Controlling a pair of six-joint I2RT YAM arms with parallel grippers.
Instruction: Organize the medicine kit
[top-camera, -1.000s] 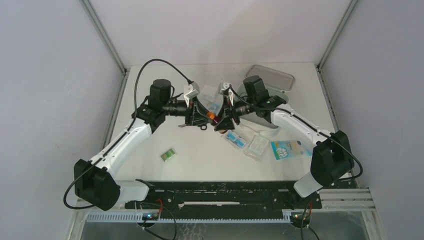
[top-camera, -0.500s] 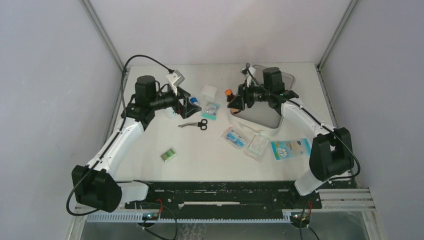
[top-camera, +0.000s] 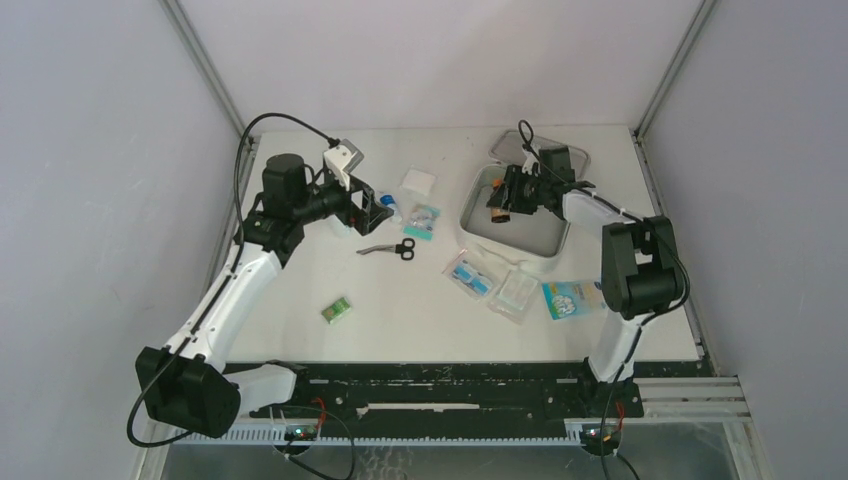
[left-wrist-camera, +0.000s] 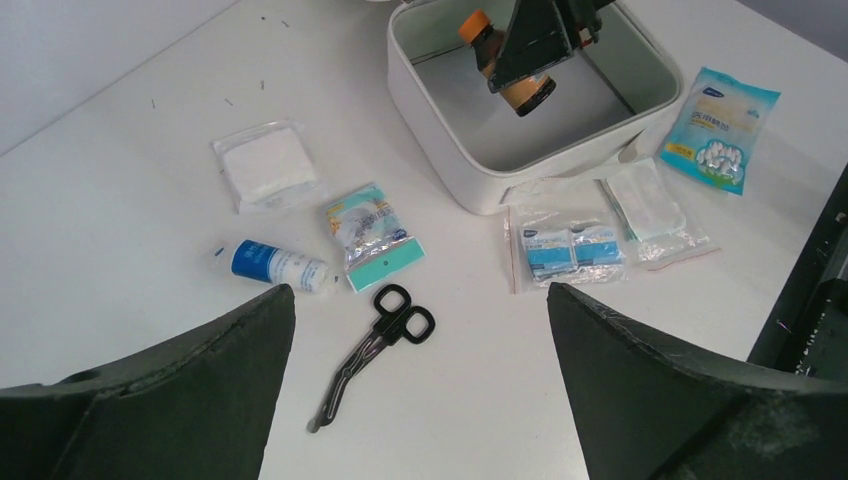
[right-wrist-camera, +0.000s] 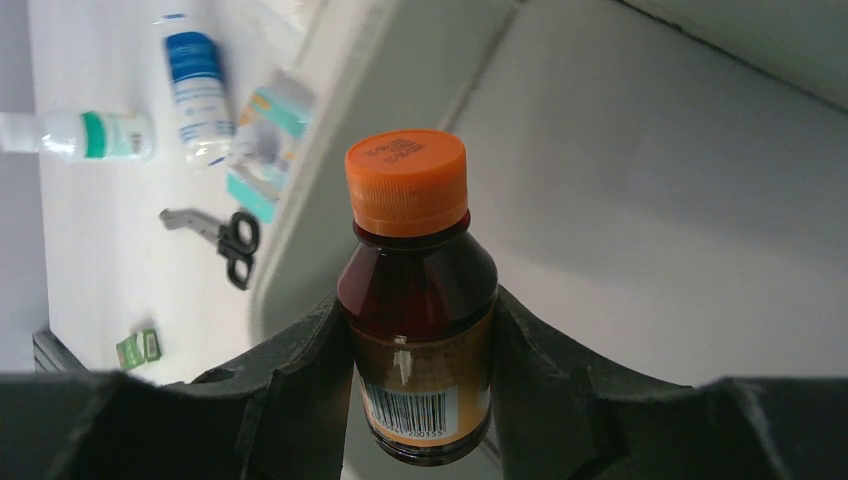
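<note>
I will next move the brown bottle (right-wrist-camera: 418, 300) down and back with my right gripper, to the side of the kit nearest the scissors. Then I will open that gripper.
The medicine kit (top-camera: 520, 245) lies open at the back right, white with a pale grey inside (right-wrist-camera: 650, 200), its lid (top-camera: 548, 152) folded back behind it. My right gripper (top-camera: 506, 198) hangs over the kit's inside, shut on a brown bottle (right-wrist-camera: 418, 300) with an orange cap. The left wrist view shows that bottle (left-wrist-camera: 500, 60) tilted above the kit's floor, inside the kit's rim (left-wrist-camera: 470, 175). My left gripper (top-camera: 372, 208) hovers at the back left with its jaws wide open and nothing between them (left-wrist-camera: 420, 292).
Black scissors (left-wrist-camera: 375, 345), a blue-and-white tube (left-wrist-camera: 275, 265), a gauze packet (left-wrist-camera: 268, 165) and a teal packet (left-wrist-camera: 378, 235) lie left of the kit. Blue packets (left-wrist-camera: 565, 250), a clear packet (left-wrist-camera: 650, 205) and a cotton-swab bag (left-wrist-camera: 720, 125) lie in front. A small green box (top-camera: 337, 310) sits nearer.
Both grippers met at the table's middle around the bottle. The left gripper opened and drew back to the left. The right gripper carried the bottle to the right, over the kit.
</note>
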